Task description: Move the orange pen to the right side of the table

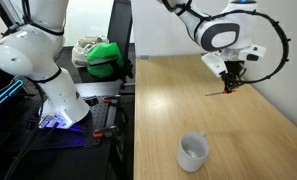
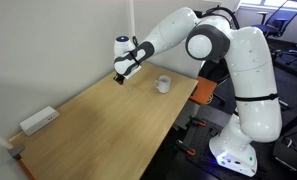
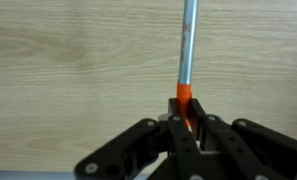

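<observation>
My gripper swings sideways over the bare wood between mug and wall [image 1: 260,164] next and lets go of the orange pen [image 1: 228,88], since that clear spot is on its mug side.
My gripper [image 3: 185,118] is shut on the orange pen [image 3: 184,98]. Its orange part sits between the fingertips and a grey-blue shaft sticks out past them over the wood. In both exterior views the gripper [image 1: 229,82] [image 2: 119,73] points down over the far part of the light wood table [image 1: 178,105] [image 2: 98,130]. The pen [image 1: 228,88] shows as a small orange mark at the fingertips, low over the tabletop. It does not touch the wood.
A white mug [image 1: 193,152] [image 2: 163,84] stands on the table, apart from the gripper. A white box [image 2: 38,121] lies near one table corner. A black cart with a green object [image 1: 105,57] and the robot base [image 1: 48,80] stand beside the table. A wall borders the table's long side.
</observation>
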Robot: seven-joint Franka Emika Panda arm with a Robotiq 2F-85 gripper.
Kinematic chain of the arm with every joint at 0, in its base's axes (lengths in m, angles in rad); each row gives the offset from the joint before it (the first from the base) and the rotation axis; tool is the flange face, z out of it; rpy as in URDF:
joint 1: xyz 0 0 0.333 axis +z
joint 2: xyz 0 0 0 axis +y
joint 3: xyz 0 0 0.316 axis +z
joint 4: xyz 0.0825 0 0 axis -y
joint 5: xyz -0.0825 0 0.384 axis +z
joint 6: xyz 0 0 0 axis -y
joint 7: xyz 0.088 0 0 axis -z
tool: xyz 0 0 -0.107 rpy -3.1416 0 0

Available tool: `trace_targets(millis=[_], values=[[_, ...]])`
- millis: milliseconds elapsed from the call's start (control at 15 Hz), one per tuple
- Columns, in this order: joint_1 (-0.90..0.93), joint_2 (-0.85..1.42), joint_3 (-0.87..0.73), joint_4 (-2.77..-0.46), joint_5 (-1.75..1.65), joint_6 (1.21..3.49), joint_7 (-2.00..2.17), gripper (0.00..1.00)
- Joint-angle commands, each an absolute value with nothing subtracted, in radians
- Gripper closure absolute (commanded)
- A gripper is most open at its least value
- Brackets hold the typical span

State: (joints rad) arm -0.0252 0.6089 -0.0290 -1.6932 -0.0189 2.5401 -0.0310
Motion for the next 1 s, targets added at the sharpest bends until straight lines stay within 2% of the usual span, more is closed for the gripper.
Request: trace_targets(millis=[0, 933], values=[[-0.062, 0.611, -0.029, -1.629, 0.026, 2.485, -0.003, 0.97], [-0.171, 0.713, -0.078, -1.431, 0.143, 2.414, 0.144, 0.97]])
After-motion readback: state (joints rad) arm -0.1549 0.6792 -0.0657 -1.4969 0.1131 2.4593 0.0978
